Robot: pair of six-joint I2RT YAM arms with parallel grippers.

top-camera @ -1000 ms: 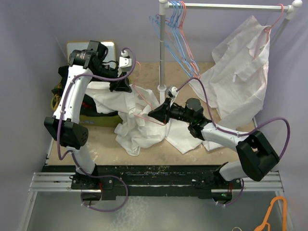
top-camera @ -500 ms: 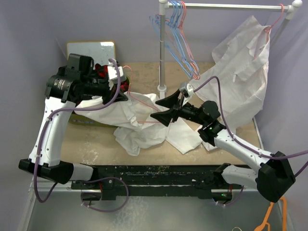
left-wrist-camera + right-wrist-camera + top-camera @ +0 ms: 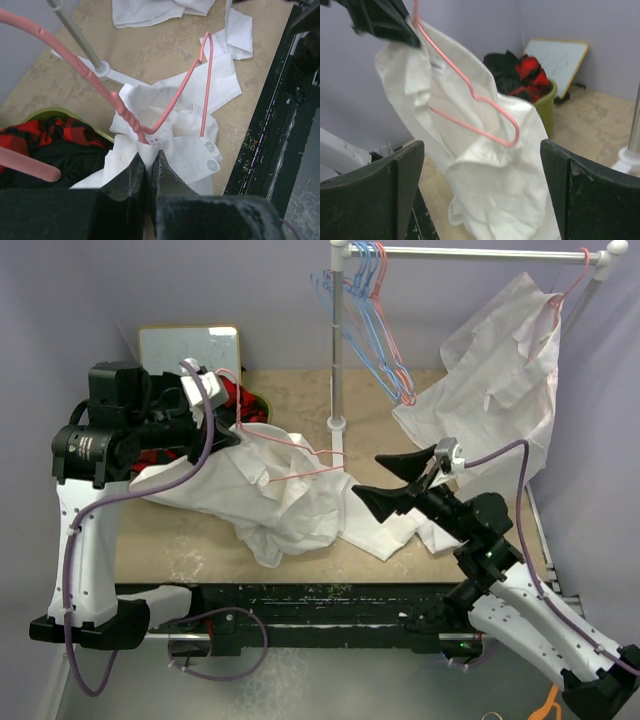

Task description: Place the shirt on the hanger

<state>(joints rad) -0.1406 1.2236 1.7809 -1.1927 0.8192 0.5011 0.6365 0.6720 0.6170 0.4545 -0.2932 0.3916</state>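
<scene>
The hanger's loose end is still uncovered. So I will move my right gripper down to the shirt's buttoned front edge (image 3: 298, 495) (image 3: 474, 159) below that end of the hanger next.
My left gripper (image 3: 149, 161) is shut on the white shirt (image 3: 190, 145) at its collar, where the twisted neck of the pink hanger (image 3: 131, 120) comes out of the fabric. In the top view the left gripper (image 3: 226, 432) holds the shirt (image 3: 275, 502) up at the left. The cloth drapes down onto the table, and the hanger (image 3: 300, 455) lies partly on top of it. My right gripper (image 3: 392, 478) is open, just right of the shirt and apart from it. Its wrist view shows the hanging shirt (image 3: 490, 200) and the hanger (image 3: 475, 97) beyond the wide-open right gripper (image 3: 479, 146).
A clothes rack pole (image 3: 337, 340) stands at the back, carrying blue hangers (image 3: 352, 310). Another white garment (image 3: 500, 390) hangs at its right end. A green bin (image 3: 547, 107) with black and red plaid clothes (image 3: 237, 398) sits back left by a whiteboard (image 3: 190, 345). An orange hanger (image 3: 552, 702) lies front right.
My right gripper has opened, let go at the shirt and hanger, and drawn back to the right. My left arm has swung left and up, pulling shirt and hanger along.
</scene>
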